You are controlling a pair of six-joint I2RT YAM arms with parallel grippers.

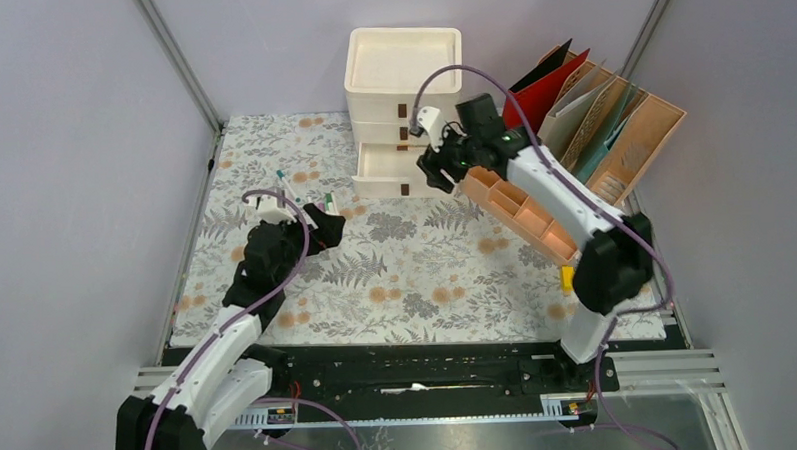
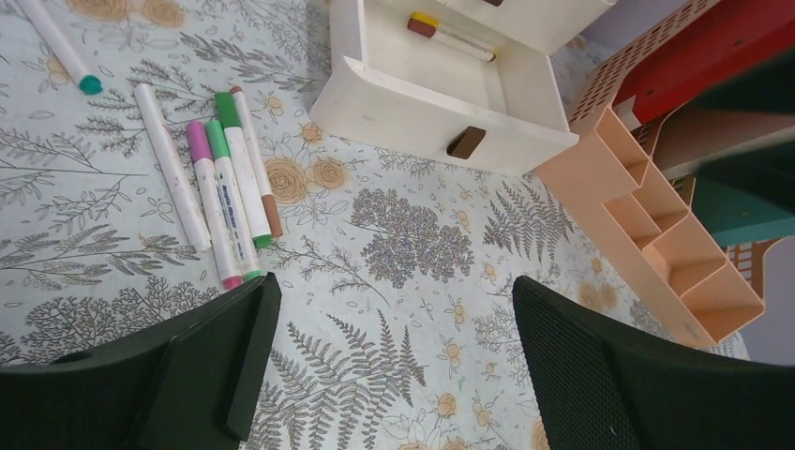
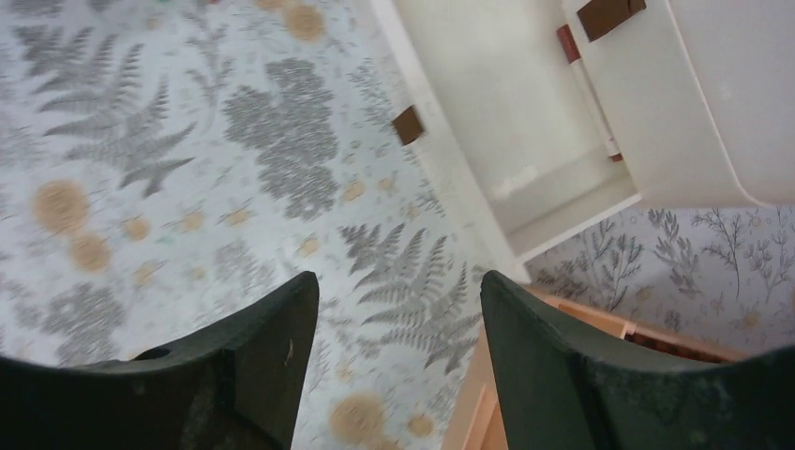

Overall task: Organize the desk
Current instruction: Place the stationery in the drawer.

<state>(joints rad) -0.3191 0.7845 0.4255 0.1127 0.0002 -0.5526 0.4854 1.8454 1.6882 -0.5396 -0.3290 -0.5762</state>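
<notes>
The left gripper needs to go outward past the clustered markers, turn and come down onto the teal-capped marker's white body (image 1: 289,187) (image 2: 56,40), since that marker lies away from them.
The desk (image 1: 416,274) wears a pale fern-and-flower cloth. Several markers (image 2: 225,187) lie loose on it at the back left, one with a teal cap (image 2: 61,47) apart from the rest. My left gripper (image 2: 394,309) hovers open just in front of them, nothing between its fingers; from above, that gripper (image 1: 331,225) sits beside the markers (image 1: 319,200). My right gripper (image 3: 398,309) is open and empty over the cloth by the pulled-out bottom drawer (image 3: 525,141). A marker (image 3: 586,84) lies inside that drawer.
A white drawer unit (image 1: 401,75) stands at the back centre. A peach compartment organizer (image 1: 519,211) lies slanted under the right arm. A peach file rack with folders (image 1: 606,118) fills the back right. A small yellow item (image 1: 566,277) shows near the right arm's base.
</notes>
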